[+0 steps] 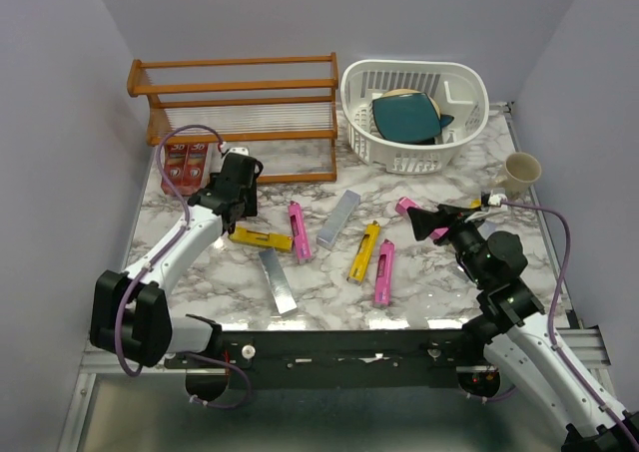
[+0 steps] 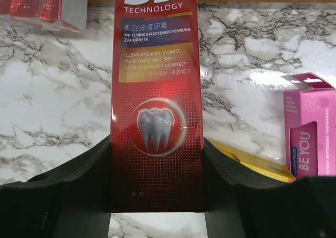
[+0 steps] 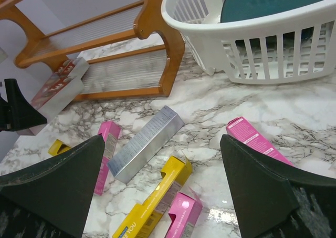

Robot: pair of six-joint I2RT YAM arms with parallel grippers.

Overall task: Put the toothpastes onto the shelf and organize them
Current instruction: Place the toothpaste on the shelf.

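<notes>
The left gripper should move outward, down and to the left in the top view, to the space beside the red cartons by the shelf, since the carton it holds matches them.
My left gripper is shut on a red toothpaste carton with a tooth picture, which points at the shelf's bottom rail. The orange-brown wooden shelf stands at the back left. Two more red cartons lie by its left end. Yellow, pink, silver, silver, yellow and pink cartons lie loose on the marble. My right gripper is open and empty above them, beside another pink carton.
A white slotted basket holding a teal object stands at the back right of the shelf. A cream mug sits at the right edge. The table's metal rail runs along the right side.
</notes>
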